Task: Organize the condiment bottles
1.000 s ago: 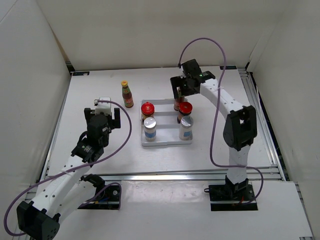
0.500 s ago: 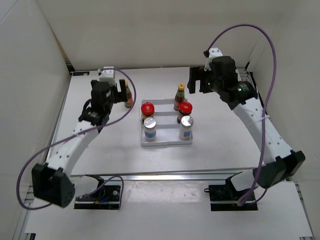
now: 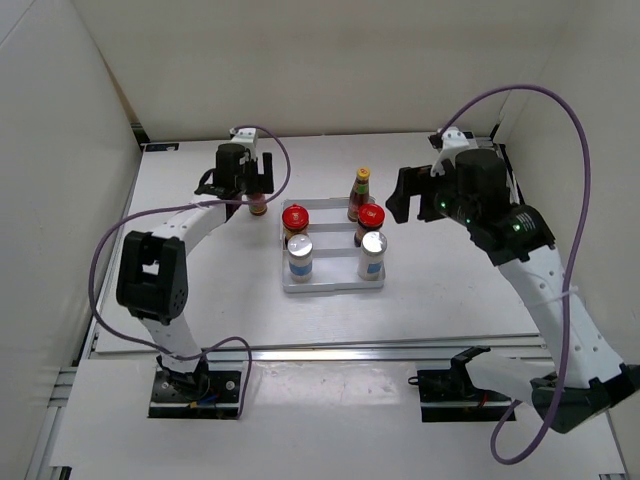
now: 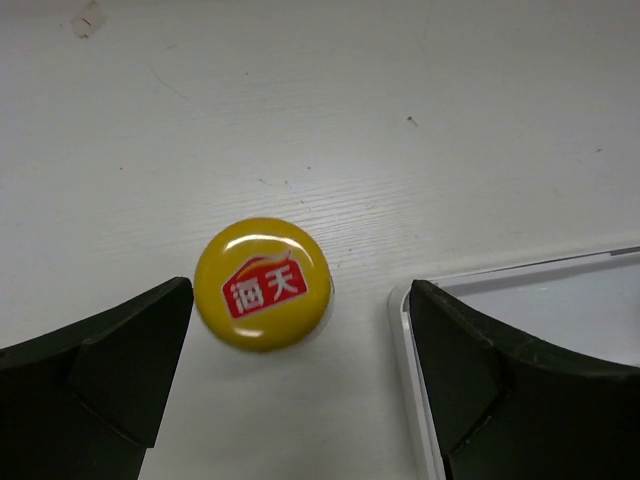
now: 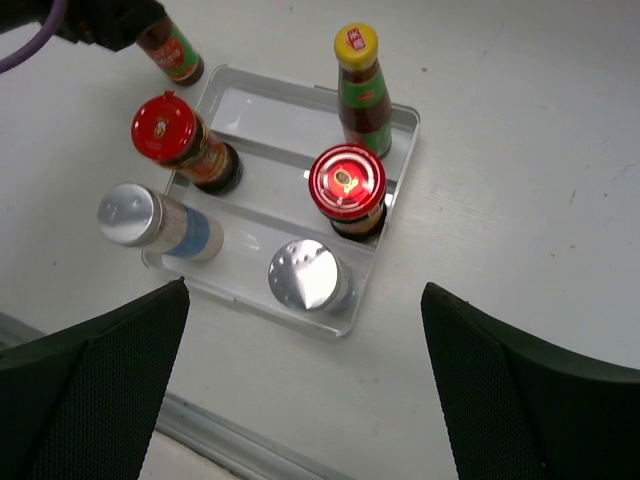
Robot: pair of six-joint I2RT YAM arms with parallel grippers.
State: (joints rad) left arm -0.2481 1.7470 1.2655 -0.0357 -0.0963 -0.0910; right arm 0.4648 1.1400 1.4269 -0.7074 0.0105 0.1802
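Observation:
The left gripper moves down and slightly outward next, to bring its fingers around the bottle beneath the yellow cap (image 4: 263,284).
A slim dark-red sauce bottle with a yellow cap (image 4: 263,284) stands on the table just left of the white ridged tray (image 4: 520,300). My left gripper (image 4: 300,390) is open above it, the cap between the fingers and nearer the left one. In the top view this gripper (image 3: 252,188) hides most of that bottle (image 3: 258,205). The tray (image 3: 335,235) holds the other sauce bottle (image 3: 360,193), two red-lidded jars (image 3: 295,218) (image 3: 371,218) and two silver-capped shakers (image 3: 300,255) (image 3: 372,252). My right gripper (image 3: 403,197) is open and empty, raised to the right of the tray.
White walls enclose the table on the left, back and right. A metal rail (image 3: 330,352) runs along the near edge. The right wrist view shows the tray (image 5: 270,120) from above with the left gripper (image 5: 100,20) at its far left corner.
My left arm has swung out to the back and now hangs over the loose sauce bottle. My right arm has let go of the second sauce bottle in the tray and pulled back up and right.

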